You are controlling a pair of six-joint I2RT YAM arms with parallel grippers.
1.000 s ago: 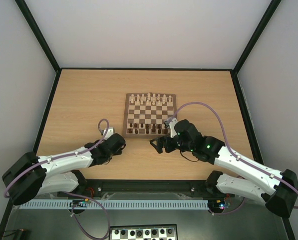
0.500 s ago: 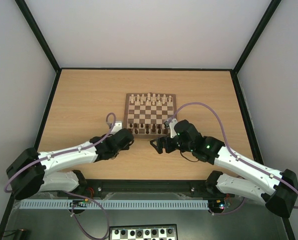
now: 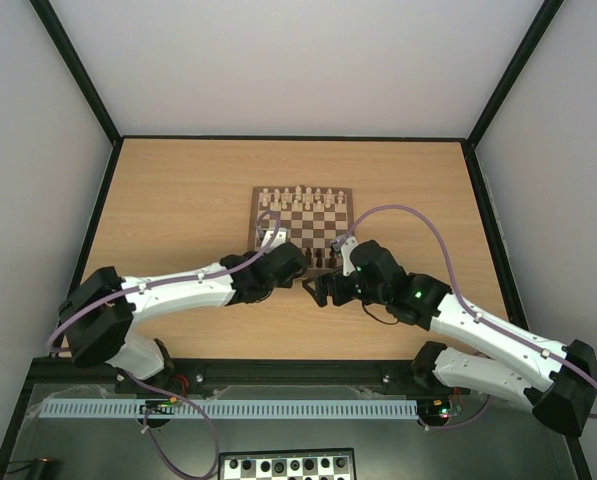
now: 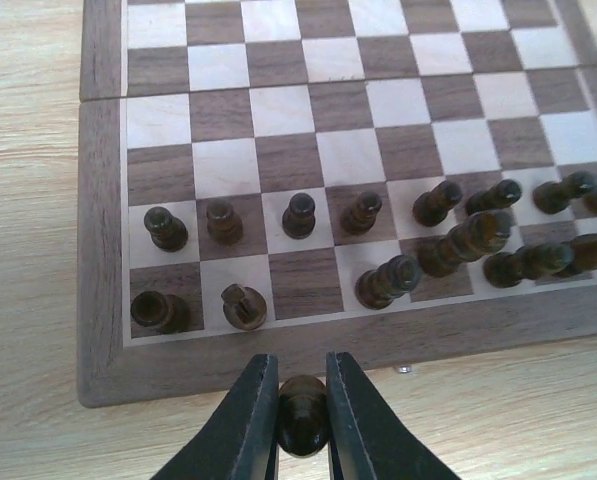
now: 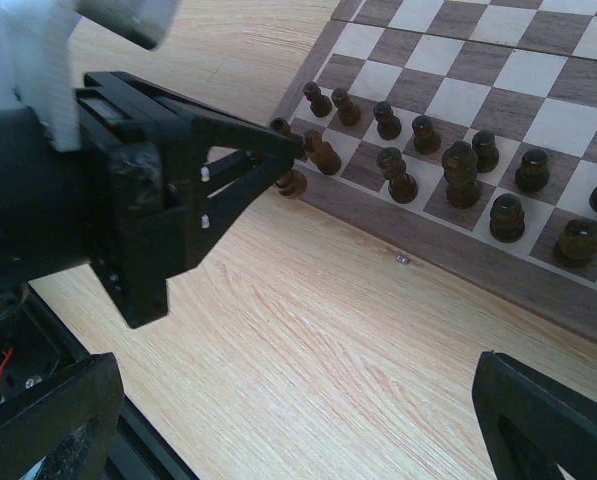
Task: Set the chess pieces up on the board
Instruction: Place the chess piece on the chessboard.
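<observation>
My left gripper moves outward over one back-row square [image 4: 300, 284] next, lowers the piece and lets go. That square stands bare ahead of my gripper between dark pieces.
The board [image 3: 301, 222] lies mid-table, with dark chess pieces [image 4: 298, 215] standing in its two near rows and pale ones along the far side. My left gripper [image 4: 301, 372] is shut on one dark chess piece [image 4: 302, 415]. It hovers just off the board's near edge [image 4: 308, 340], in line with a bare back-row square [image 4: 300, 284]. That same gripper [image 5: 283, 155] and its held piece [image 5: 291, 184] show in the right wrist view. My right gripper [image 5: 298, 400] stands wide open over bare table near the board's front, holding nothing.
A tiny metal speck [image 4: 405, 369] lies on the table beside the board's near edge. A black-and-white checkered board [image 3: 288, 466] sits below the arm bases. Black rails [image 3: 98, 215] border the table.
My left arm swung right and forward from the table's left to the board's near edge, its jaws shut on a dark piece. The right arm stayed still.
</observation>
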